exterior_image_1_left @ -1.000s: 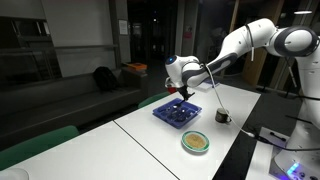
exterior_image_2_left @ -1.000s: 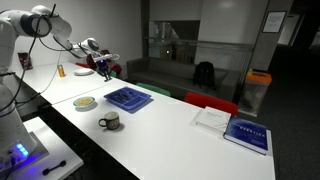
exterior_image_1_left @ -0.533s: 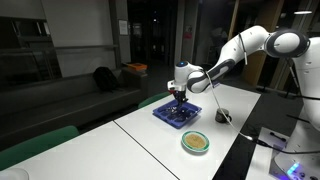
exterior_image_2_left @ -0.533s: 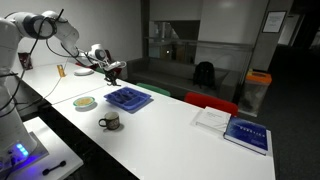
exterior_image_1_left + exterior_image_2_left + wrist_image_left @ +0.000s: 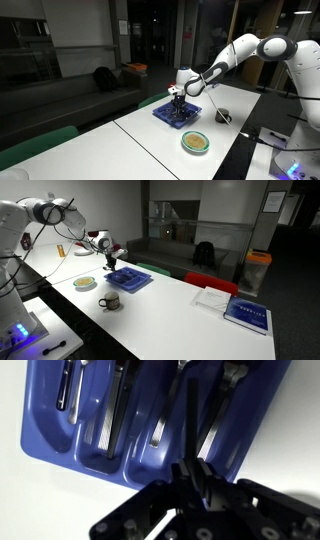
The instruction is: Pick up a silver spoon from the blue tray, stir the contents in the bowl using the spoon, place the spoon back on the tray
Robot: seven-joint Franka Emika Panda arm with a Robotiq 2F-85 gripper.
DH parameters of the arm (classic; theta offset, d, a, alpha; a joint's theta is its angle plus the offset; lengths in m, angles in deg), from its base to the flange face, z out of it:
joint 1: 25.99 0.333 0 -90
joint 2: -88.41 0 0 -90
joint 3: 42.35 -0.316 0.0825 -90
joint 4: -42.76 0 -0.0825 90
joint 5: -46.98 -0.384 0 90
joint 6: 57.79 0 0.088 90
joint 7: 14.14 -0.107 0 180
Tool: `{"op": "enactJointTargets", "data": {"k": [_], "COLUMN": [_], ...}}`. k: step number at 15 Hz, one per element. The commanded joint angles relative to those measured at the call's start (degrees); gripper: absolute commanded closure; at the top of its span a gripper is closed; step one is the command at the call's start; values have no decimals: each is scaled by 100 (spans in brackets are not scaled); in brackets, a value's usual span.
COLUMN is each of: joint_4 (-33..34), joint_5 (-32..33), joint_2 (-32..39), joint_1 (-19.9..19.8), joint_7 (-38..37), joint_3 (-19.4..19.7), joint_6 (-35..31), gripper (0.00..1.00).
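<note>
The gripper turns in line with the tray's sections next, because the spoon's handle points at an angle. Then it moves down into the middle section (image 5: pixel 166 412) and releases the spoon there.
The blue tray (image 5: pixel 48 442) fills the wrist view, with several pieces of silver cutlery (image 5: pixel 113 410) lying in its compartments. My gripper (image 5: pixel 192 472) hangs just above it, shut on a thin spoon handle (image 5: pixel 190 418) that sticks out over the tray; the handle looks dark in shadow. Both exterior views show the gripper (image 5: pixel 176 95) (image 5: pixel 113 264) over the tray (image 5: pixel 178 114) (image 5: pixel 128 278). The green-rimmed bowl (image 5: pixel 196 142) (image 5: pixel 85 281) with its yellowish-tan contents (image 5: pixel 196 143) stands on the white table beside the tray, apart from the gripper.
A dark mug (image 5: pixel 222 116) (image 5: pixel 110 301) stands near the bowl. Books (image 5: pixel 235 308) lie further along the table, and a small orange item (image 5: pixel 60 250) stands behind the arm. Chairs line the table's far edge.
The arm has swung toward the tray and come down over it, with the gripper staying shut the whole time.
</note>
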Motion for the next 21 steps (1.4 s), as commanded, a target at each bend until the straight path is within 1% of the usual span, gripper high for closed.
{"op": "enactJointTargets", "data": {"k": [1, 3, 6, 10, 13, 17, 21], "joint_4": [141, 122, 93, 145, 245, 383, 607], "joint_5": [-833, -1069, -1139, -741, -562, -335, -343], "joint_2": [43, -14, -83, -18, 81, 203, 431], "joint_1": [-233, -161, -9, 387, 564, 626, 543], "joint_7": [758, 620, 234, -752, -1418, -1955, -2156], "joint_3": [-109, 21, 218, 684, 934, 1084, 1052], "joint_6": [2, -63, -224, -499, -549, -421, -310], "gripper": [97, 97, 97, 97, 97, 97, 97]}}
